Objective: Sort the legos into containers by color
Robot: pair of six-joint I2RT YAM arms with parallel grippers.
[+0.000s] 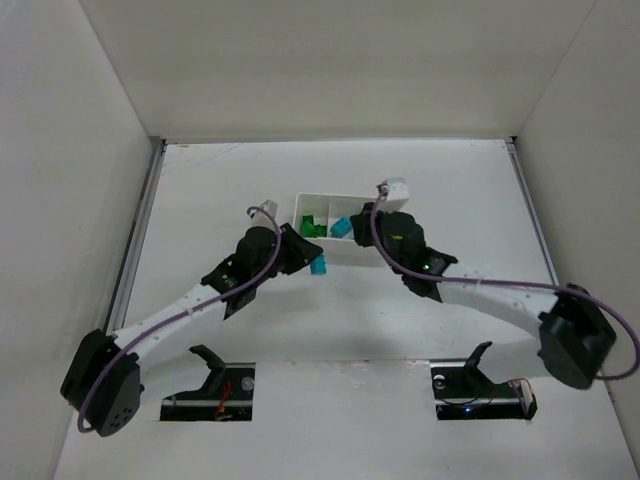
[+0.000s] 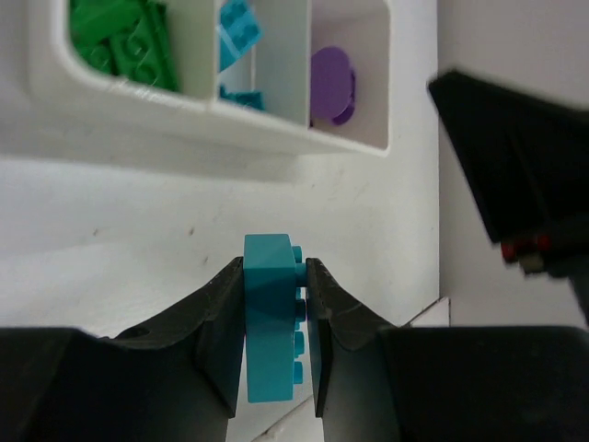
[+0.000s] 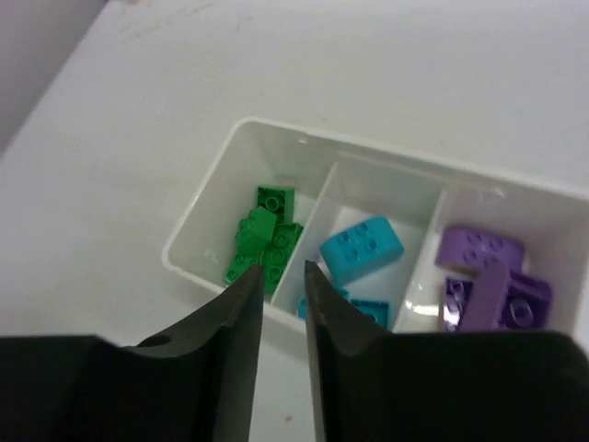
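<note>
I will carry the teal brick outward with my left gripper next and release it over the tray's middle section [image 1: 343, 221] [image 2: 264, 66], because those teal bricks lie outward of the gripper, beyond the tray's near side.
The white three-compartment tray [image 1: 340, 196] sits at the table's middle back. In the right wrist view its left compartment holds green bricks [image 3: 267, 241], the middle one teal bricks [image 3: 362, 249], and the right one purple bricks [image 3: 483, 276]. My left gripper [image 2: 274, 262] is shut on a teal brick [image 2: 271, 313], held upright on its side, just in front of the tray's near wall [image 2: 184, 115]. It also shows in the top view [image 1: 316, 262]. My right gripper [image 3: 282, 269] is empty, its jaws a narrow gap apart. It hovers above the tray's near rim [image 3: 198, 230], at the green–teal divider.
White walls enclose the table on the left, back and right. The right arm's black wrist [image 2: 515, 166] sits close to the right of the left gripper. The right gripper [image 1: 372, 218] covers the tray's right end from above.
</note>
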